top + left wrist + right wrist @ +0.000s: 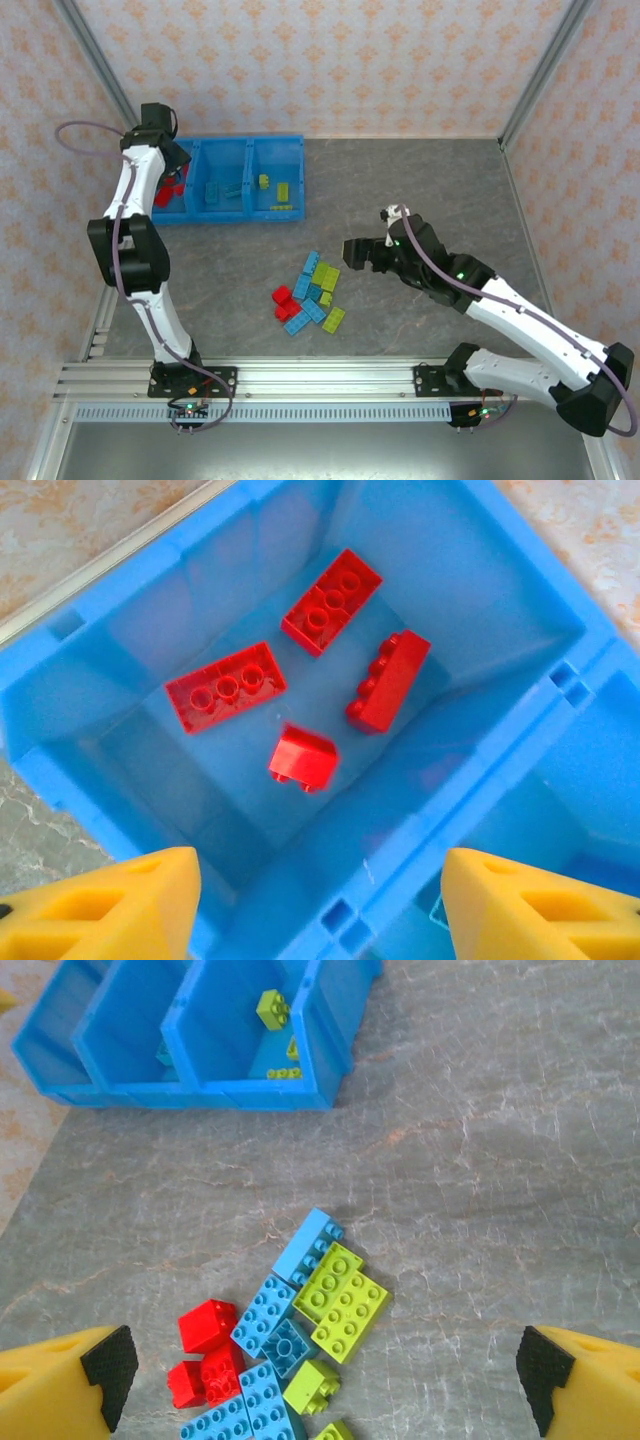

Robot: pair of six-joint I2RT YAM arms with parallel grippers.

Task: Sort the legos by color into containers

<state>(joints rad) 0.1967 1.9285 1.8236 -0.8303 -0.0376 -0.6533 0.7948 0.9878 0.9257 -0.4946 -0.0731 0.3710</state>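
Observation:
The blue brick nearest the tray is in the pile below, and its end sticks out past the lime bricks. I should move my right gripper across and down onto that end next.
The blue three-bin tray stands at the table's back left. My left gripper hangs open over its left bin, empty; below its yellow fingers lie several red legos. Teal legos lie in the middle bin and lime ones in the right bin. A loose pile of red, blue and lime legos lies mid-table. My right gripper hovers open just right of the pile. In the right wrist view the pile's lime bricks, blue bricks and red bricks lie between its fingers.
Grey stone-pattern tabletop lies bare to the right of the tray and behind the right arm. Metal frame posts rise at the back corners. A slotted rail runs along the near edge. The tray's front wall faces the pile.

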